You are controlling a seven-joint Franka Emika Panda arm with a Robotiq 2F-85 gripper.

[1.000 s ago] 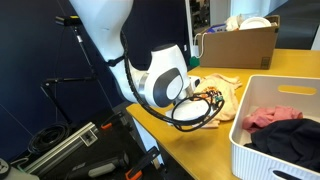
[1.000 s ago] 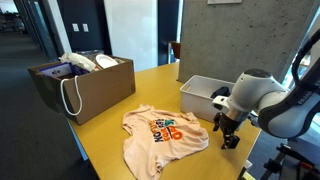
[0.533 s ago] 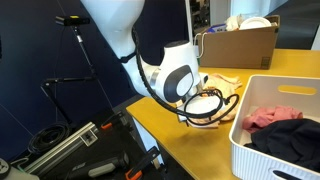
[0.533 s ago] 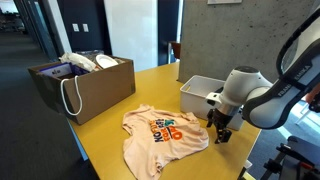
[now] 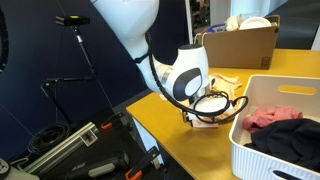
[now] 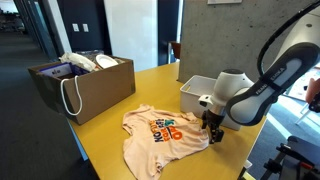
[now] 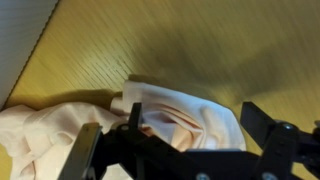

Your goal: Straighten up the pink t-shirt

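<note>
The raised fold of pink cloth (image 7: 180,110) is between my open fingers. My gripper should next go down onto it at the shirt's edge and close.
The pink t-shirt (image 6: 160,135) with a bright print lies crumpled on the yellow table (image 6: 110,140); it also shows in an exterior view (image 5: 226,80) behind the arm. My gripper (image 6: 213,138) hangs low over the shirt's edge nearest the white bin. In the wrist view the gripper (image 7: 195,138) is open, its dark fingers (image 7: 262,132) standing on either side of a raised fold of pink cloth (image 7: 180,110). The fold lies between the jaws, ungripped.
A white bin (image 6: 193,92) stands right beside the gripper; in an exterior view its wall (image 5: 262,150) shows, with red and dark clothes inside. A brown box with a rope handle (image 6: 88,88) stands at the table's back. The table edge (image 5: 165,122) is close by.
The arm has moved toward the shirt and lowered, bringing the gripper from beside the bin onto the shirt's edge. The shirt has not visibly shifted.
</note>
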